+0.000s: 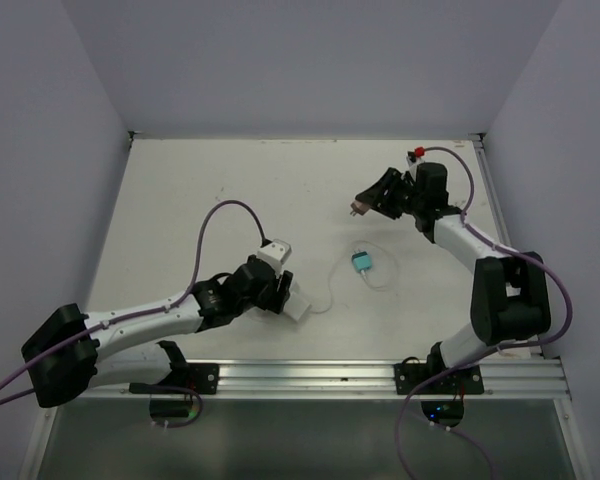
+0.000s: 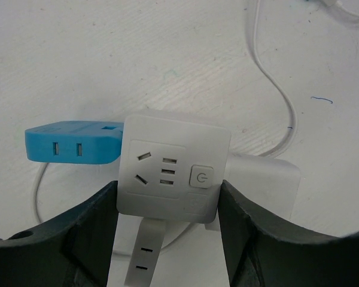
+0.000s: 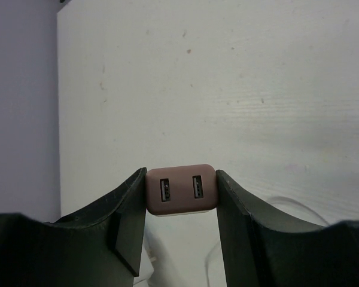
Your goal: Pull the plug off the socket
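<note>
The plug is hanging clear of the socket [image 1: 302,303]. The robot's right gripper should next go down and back to the bare tabletop past the teal adapter and let go of the plug.
The white socket cube [image 2: 173,170] is held up off the table with my left gripper [image 2: 167,190] shut on its two sides. From above, the socket [image 1: 302,303] shows at the tip of the left gripper [image 1: 283,290]. The plug [image 3: 180,189] is a brown block with two USB ports, and my right gripper [image 3: 180,192] is shut on it. In the top view the plug [image 1: 356,210] hangs above the far right of the table in the right gripper [image 1: 368,204], well apart from the socket.
A blue slotted block [image 2: 72,143] lies against the socket's left side. Behind the socket is a white block [image 2: 264,178], with a white cable [image 2: 276,86] running off to the far right. A small teal adapter [image 1: 361,263] lies mid-table with a cable loop.
</note>
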### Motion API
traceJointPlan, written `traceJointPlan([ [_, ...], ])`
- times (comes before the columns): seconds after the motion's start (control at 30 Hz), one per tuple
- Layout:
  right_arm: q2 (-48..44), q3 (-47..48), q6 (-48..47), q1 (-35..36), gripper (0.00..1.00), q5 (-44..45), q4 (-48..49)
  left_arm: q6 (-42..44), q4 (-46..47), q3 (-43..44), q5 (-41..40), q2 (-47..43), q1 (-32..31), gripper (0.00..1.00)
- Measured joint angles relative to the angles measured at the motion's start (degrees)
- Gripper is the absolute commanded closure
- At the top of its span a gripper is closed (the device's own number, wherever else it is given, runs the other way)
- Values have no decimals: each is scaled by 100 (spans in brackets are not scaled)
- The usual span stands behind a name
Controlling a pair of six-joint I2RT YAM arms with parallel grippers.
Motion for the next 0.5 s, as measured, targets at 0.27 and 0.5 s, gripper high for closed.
traceJointPlan([
  [0.27,299,0,-570,-26,82,841,-1014,13,-184,162,-363,-2,0,100],
  [0.5,621,-17,-798,-26,61,1126,-1390,15,-175,385,-466,293,68,100],
])
